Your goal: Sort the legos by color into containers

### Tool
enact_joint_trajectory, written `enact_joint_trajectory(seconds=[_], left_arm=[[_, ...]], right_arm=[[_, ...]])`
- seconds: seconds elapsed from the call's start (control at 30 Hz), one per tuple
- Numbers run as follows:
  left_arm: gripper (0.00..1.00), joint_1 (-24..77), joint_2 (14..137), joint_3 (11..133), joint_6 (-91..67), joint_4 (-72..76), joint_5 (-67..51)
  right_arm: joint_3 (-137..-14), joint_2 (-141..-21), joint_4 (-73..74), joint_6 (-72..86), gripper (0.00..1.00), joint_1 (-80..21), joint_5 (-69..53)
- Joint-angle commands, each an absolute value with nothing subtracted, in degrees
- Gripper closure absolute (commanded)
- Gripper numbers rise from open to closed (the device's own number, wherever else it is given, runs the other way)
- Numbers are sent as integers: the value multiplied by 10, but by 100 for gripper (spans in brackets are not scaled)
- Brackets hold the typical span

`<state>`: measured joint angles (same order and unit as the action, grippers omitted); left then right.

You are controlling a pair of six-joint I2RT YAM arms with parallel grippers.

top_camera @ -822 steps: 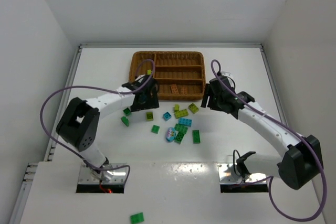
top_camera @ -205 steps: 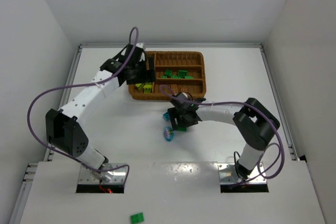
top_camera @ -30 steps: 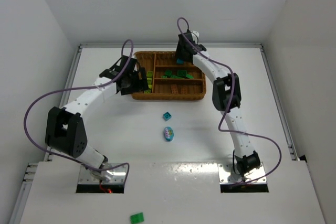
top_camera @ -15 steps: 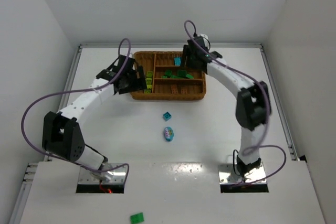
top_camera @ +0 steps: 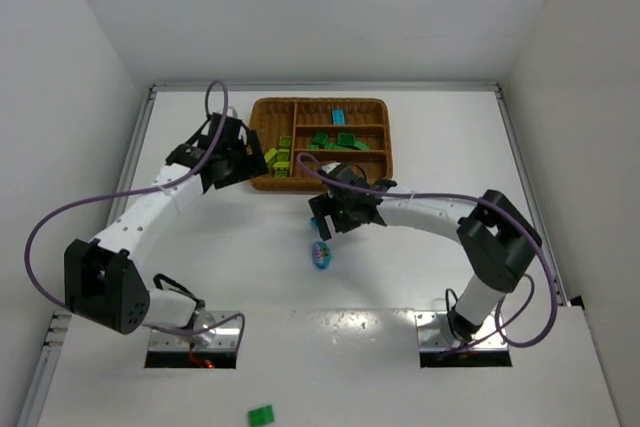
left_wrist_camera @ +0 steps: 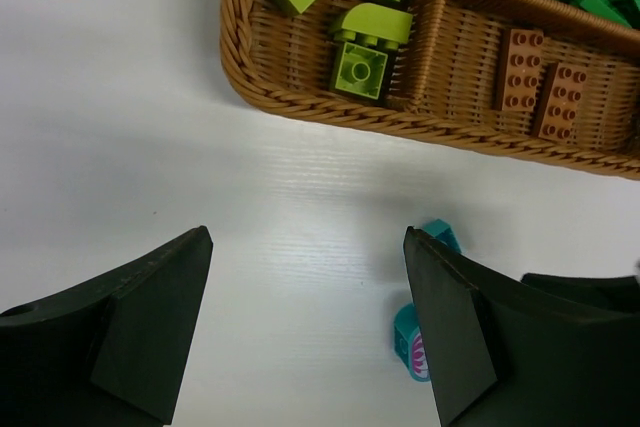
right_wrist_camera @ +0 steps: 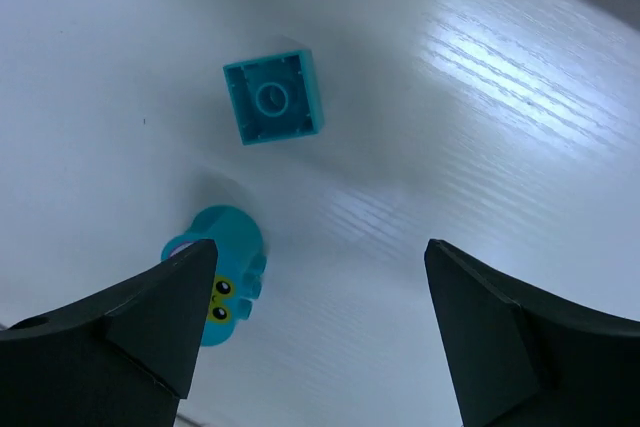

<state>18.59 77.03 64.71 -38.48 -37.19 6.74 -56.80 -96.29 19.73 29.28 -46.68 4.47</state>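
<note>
The teal square brick still lies beyond my open fingers, so I should next move my right gripper left in the top view and lower around it.
The wicker tray [top_camera: 318, 101] holds a teal brick [top_camera: 338, 115] in its far section and dark green bricks [top_camera: 335, 139] in the middle one. Lime bricks [left_wrist_camera: 362, 69] lie in the narrow left section, orange-brown bricks [left_wrist_camera: 522, 69] in the near section. On the table lie a teal square brick [right_wrist_camera: 273, 97], hollow side up, and a teal rounded piece with a face [right_wrist_camera: 220, 282]. My right gripper [right_wrist_camera: 315, 247] hovers open and empty just above these two. My left gripper [left_wrist_camera: 308, 237] hangs open and empty over the table by the tray's near left corner [left_wrist_camera: 300, 107].
One green brick [top_camera: 261, 414] lies off the table on the near platform in front of the arm bases. White walls close in the table on the left, right and far sides.
My right arm swung from the tray's far section down to the table over the teal square brick, its jaws opening; a teal brick now lies in that section. My left arm drew back leftward.
</note>
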Motion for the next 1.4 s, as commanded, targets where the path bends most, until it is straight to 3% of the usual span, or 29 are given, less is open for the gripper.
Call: enact_joint_trajectory(seconds=[0.0,0.2,0.4,0.5,0.53,0.63,0.9,1.1,1.37], left_arm=[[16,181,738,642,-401,-367,76],[16,181,733,636,-406,-367,76],[16,181,728,642,-406,-373,82],[16,181,728,648,-401,-379,82],[16,181,728,648,-401,-379,87],[16,181,728,653,-396,-384,92],[16,176,728,653,-390,-384,92],[16,171,733,653,-390,-384,92],[16,171,738,653,-390,-384,92]], right_arm=[[-583,-983,156,283,14,-477,32],[-635,-1068,135,258,15,-489,32],[-699,-1119,129,263,26,-489,69],[-711,-1131,135,263,39,-489,82],[-711,-1131,141,263,49,-489,90],[-711,-1115,146,263,65,-489,103],[-676,-1019,195,279,69,-459,130],[-735,-989,225,279,69,-377,120],[-990,-1172,272,301,67,-286,127]])
